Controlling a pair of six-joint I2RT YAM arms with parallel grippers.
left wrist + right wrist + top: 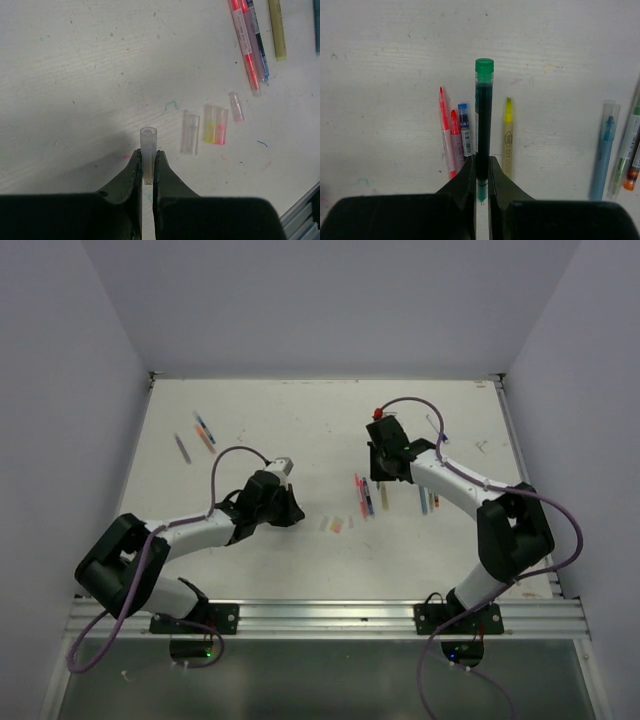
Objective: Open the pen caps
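Observation:
The right gripper next moves down to the table in the gap between the blue (pixel 465 130) and yellow pens. It then releases the dark green pen there, since that gap is bare.
My left gripper (pixel 148 154) is shut on a clear pen cap (pixel 148 141) and holds it just above the table. Beside it lie four loose caps: a clear one (pixel 190 132), a yellow one (pixel 215 125) and a pink one side by side, and a pale pink one (pixel 236 106). My right gripper (pixel 482 161) is shut on a dark green pen (pixel 483 115), whose tip is bare below the fingers. Under it lie uncapped pink (pixel 444 135), red (pixel 456 142), blue (pixel 465 130) and yellow (pixel 507 142) pens. In the top view the left gripper (pixel 290 512) is left of the caps (pixel 335 525), and the right gripper (pixel 384 470) is above the pens (pixel 364 498).
Capped pens lie to the right of my right gripper: a light blue one (pixel 604 155) and green and orange ones (pixel 629 155). More pens lie at the far left (pixel 204 432) and back right (pixel 436 427). The metal rail (pixel 320 615) runs along the near edge.

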